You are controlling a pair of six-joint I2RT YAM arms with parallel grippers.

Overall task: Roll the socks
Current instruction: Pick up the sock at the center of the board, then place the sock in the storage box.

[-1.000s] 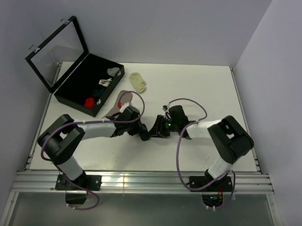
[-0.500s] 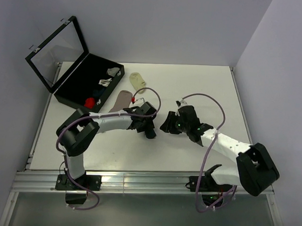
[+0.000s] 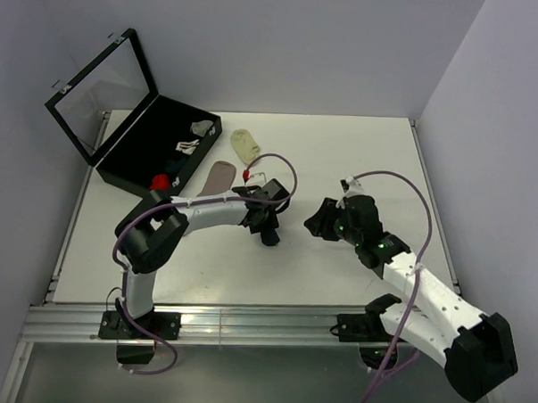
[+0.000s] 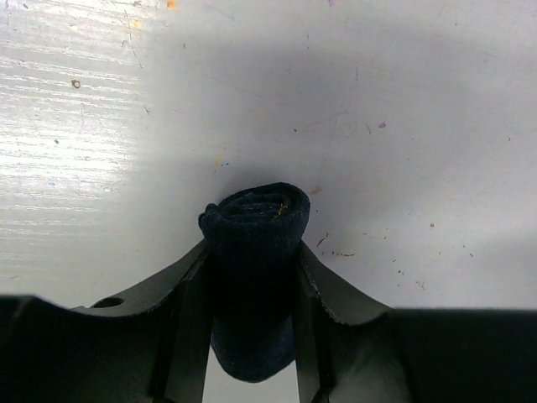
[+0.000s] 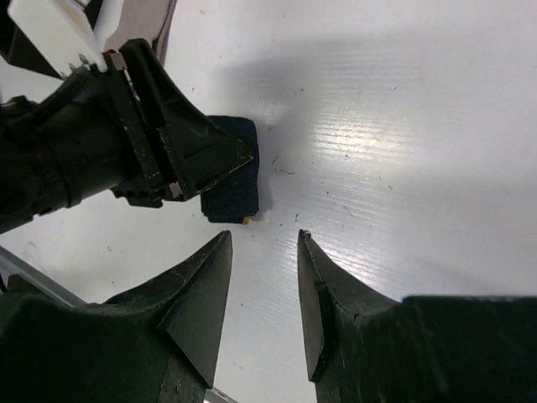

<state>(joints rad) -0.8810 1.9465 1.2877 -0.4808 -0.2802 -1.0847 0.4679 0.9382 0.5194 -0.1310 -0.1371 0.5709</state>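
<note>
The case has a bare bottom outward of the left gripper and to its left in the top view, so the left gripper will next rise across, lower and release the roll [image 3: 269, 235] there.
My left gripper [image 3: 269, 234] is shut on the navy sock [image 4: 254, 252], which is rolled into a tight bundle between its jaws just above the table. The roll also shows in the right wrist view [image 5: 235, 180], sticking out past the left fingers. My right gripper [image 3: 314, 223] is open and empty, a short way right of the roll [image 3: 269, 235]; in its own view the gripper [image 5: 264, 237] hovers over bare table. The dusty-pink sock [image 3: 216, 177] lies flat behind the left arm. A red sock part [image 3: 162, 183] shows in the black case. The beige sock lies behind the pink one.
An open black case [image 3: 128, 151] with its lid up stands at the back left, holding small white-grey items [image 3: 189, 145]. The small beige sock [image 3: 245, 145] lies behind the pink one. The table [image 3: 360, 152] is white, with walls behind and at both sides.
My right gripper has let go of the roll and drawn back to the right, its arm swinging out. My left gripper has shifted right, still holding the navy roll.
</note>
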